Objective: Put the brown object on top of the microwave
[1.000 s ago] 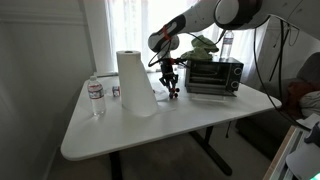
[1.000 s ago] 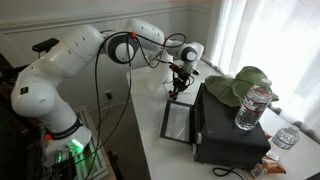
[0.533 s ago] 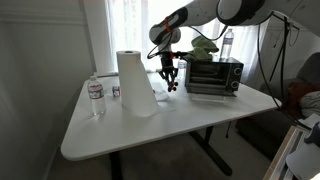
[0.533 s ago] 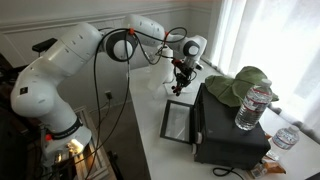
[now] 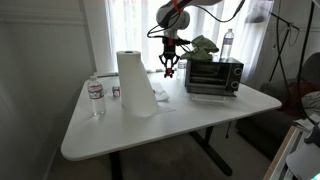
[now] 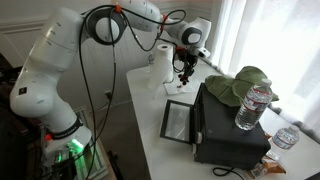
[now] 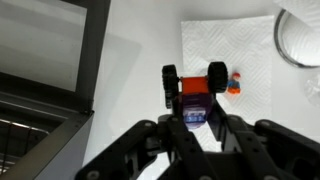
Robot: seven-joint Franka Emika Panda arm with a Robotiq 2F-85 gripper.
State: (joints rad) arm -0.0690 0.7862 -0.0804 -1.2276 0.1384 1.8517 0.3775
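Observation:
My gripper will next rise, cross the microwave's edge, then lower and release the object on the clear, bare top beside the green thing.
My gripper [image 5: 168, 66] is shut on the brown object [image 5: 169, 71], a small dark lump with reddish parts, and holds it in the air to the left of the microwave [image 5: 213, 75], about level with its top. In the wrist view the object [image 7: 193, 92] shows black wheels and an orange-red body between my fingers, with the gripper [image 7: 195, 120] above white table and the microwave's edge [image 7: 50, 60] at the left. In an exterior view the gripper [image 6: 186, 70] hangs just beyond the microwave [image 6: 225, 125].
A green thing [image 5: 205, 45] and a water bottle [image 5: 228, 44] stand on the microwave's top. A paper towel roll [image 5: 135, 82], a small white bottle [image 5: 116, 92] and another water bottle [image 5: 96, 97] stand on the table. A paper sheet [image 7: 235, 45] lies below.
My gripper has risen from near the table surface to about the microwave's top height, carrying the brown object with it.

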